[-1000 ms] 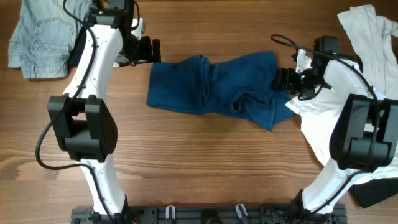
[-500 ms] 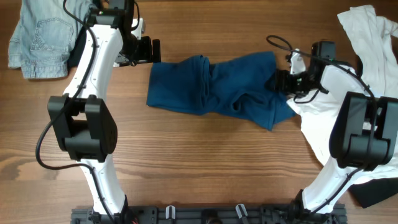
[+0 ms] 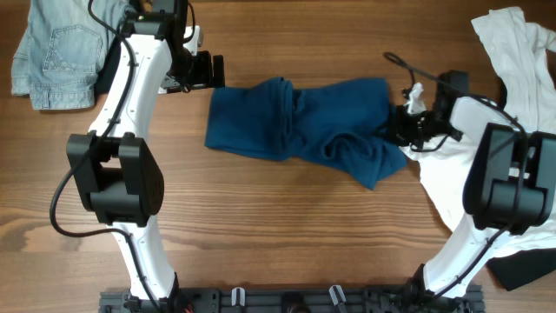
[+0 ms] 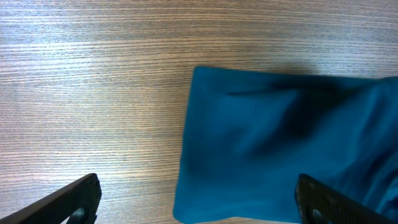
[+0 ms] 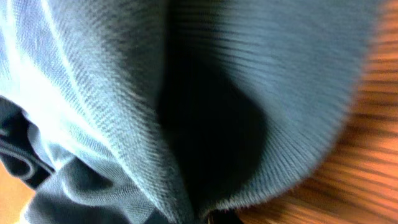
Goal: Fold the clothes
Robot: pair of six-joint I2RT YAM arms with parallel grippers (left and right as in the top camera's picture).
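Note:
I will raise my right gripper next and then swing it toward the shirt's flat end (image 3: 231, 120), because the shirt's held end is stretched far from that flat end.
The dark blue T-shirt (image 3: 300, 122) lies crumpled across the middle of the wooden table. My left gripper (image 3: 217, 71) hovers open just above the shirt's upper-left corner; in the left wrist view the shirt's edge (image 4: 280, 137) lies between and ahead of the wide-apart fingers (image 4: 78, 196). My right gripper (image 3: 393, 129) is at the shirt's right end, shut on a bunch of blue cloth. In the right wrist view that cloth (image 5: 124, 93) fills the frame and hides the fingers.
A white shirt (image 3: 512, 52) sprawls at the right, partly under the right arm. A pale denim piece (image 3: 56, 52) lies at the far left corner. A black garment (image 3: 530, 265) shows at the near right edge. Bare wood (image 3: 295, 226) runs along the front.
My right gripper has shut on the T-shirt's right end and shifted slightly, tugging that corner of cloth. The left arm has not moved.

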